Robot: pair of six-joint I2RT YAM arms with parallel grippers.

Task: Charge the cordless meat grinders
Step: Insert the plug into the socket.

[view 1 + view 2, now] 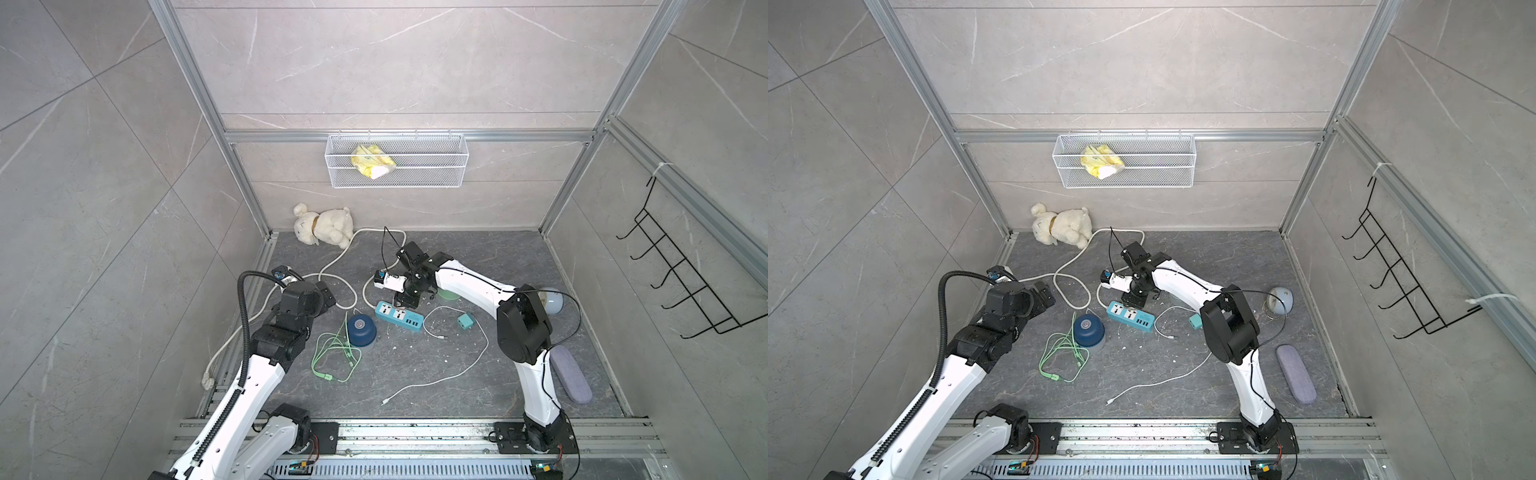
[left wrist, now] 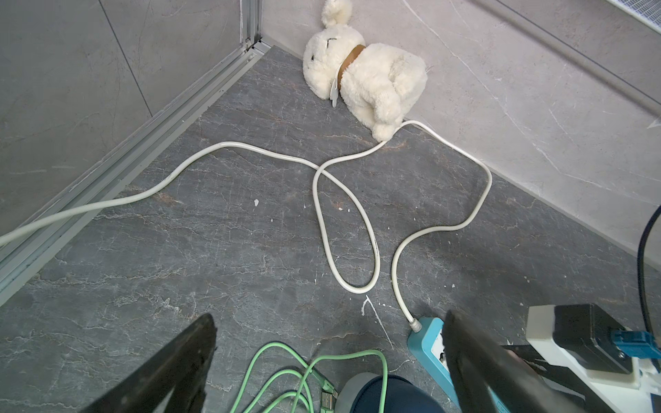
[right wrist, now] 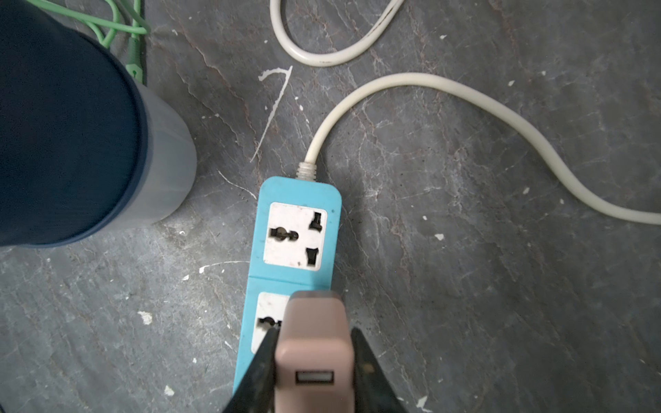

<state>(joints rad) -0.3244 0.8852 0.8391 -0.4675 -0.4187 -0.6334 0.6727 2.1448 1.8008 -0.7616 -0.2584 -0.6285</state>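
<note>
The pinkish-beige USB charger plug is still above the socket's open holes, so the robot's right gripper will next lower it onto the blue power strip's second socket (image 1: 399,313) (image 3: 269,319) and let go of it.
The navy blue meat grinder (image 1: 361,330) (image 1: 1089,330) (image 3: 64,136) stands on the floor just left of the blue power strip (image 1: 399,316) (image 3: 286,232). Behind my right arm only a sliver of the mint green grinder (image 1: 448,296) shows. My right gripper (image 3: 314,332) (image 1: 405,301) is shut on a pinkish-beige USB charger plug (image 3: 313,343), held over the strip's second socket. Open and empty, my left gripper (image 2: 329,316) (image 1: 326,296) hangs above the floor by the navy grinder (image 2: 393,395). A green cable (image 1: 332,353) (image 2: 311,361) lies looped beside that grinder.
The strip's thick white cord (image 2: 357,221) loops toward a plush dog (image 1: 324,226) at the back wall. A teal adapter (image 1: 466,321) with a thin white cable (image 1: 457,374), a pale ball gadget (image 1: 552,301) and a grey-purple case (image 1: 571,374) lie at the right.
</note>
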